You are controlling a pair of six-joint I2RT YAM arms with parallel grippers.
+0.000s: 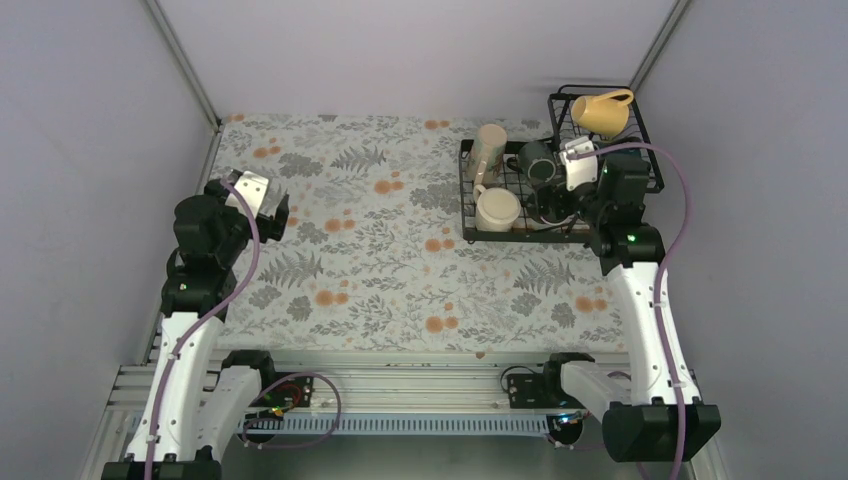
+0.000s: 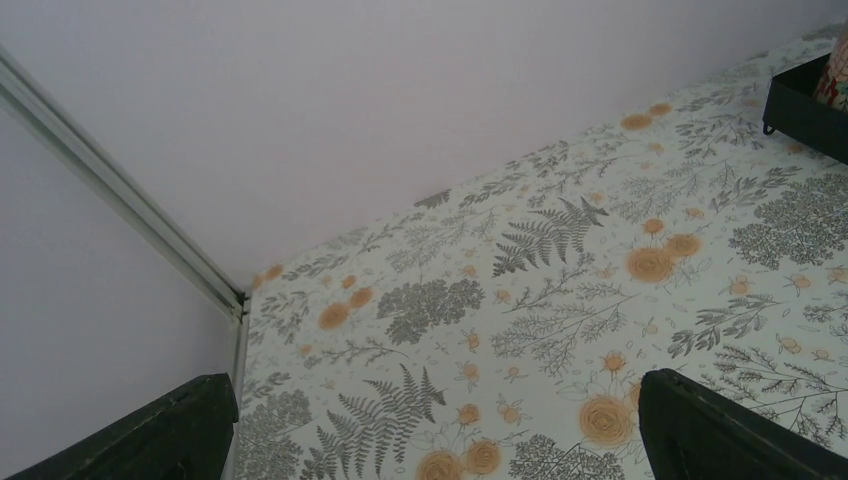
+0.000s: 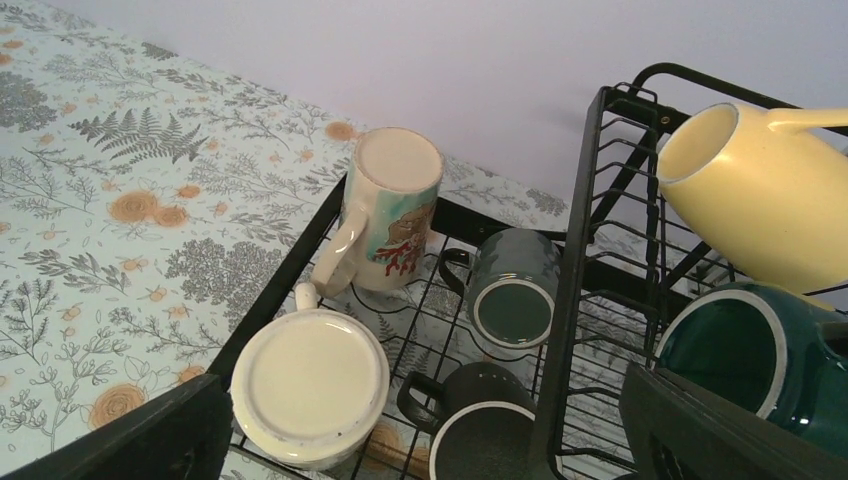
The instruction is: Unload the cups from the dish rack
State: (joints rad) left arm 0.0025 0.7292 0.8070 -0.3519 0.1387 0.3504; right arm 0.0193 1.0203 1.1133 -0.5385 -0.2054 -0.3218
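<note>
The printed mug's narrow handle (image 1: 480,174) (image 3: 340,252) is up and to the left of my right gripper in the top view. My right gripper will move there next and lower astride the handle.
The black wire dish rack (image 1: 466,190) stands at the back right. Its flat tray holds a cream printed mug (image 3: 395,205), a cream mug (image 3: 310,385) upside down, a dark grey-green mug (image 3: 513,290) and a black mug (image 3: 485,425). The raised tier holds a yellow mug (image 3: 750,190) and a dark teal mug (image 3: 745,345). My right gripper (image 3: 425,435) is open and empty, hovering over the black mug, with its right finger by the teal mug. My left gripper (image 2: 435,430) is open and empty above the left side of the table.
The raised tier's side rail (image 3: 570,300) runs below my right fingers. The floral tablecloth (image 1: 380,250) covers the table. Grey walls close in on the left, back and right. A corner of the rack (image 2: 800,105) shows in the left wrist view.
</note>
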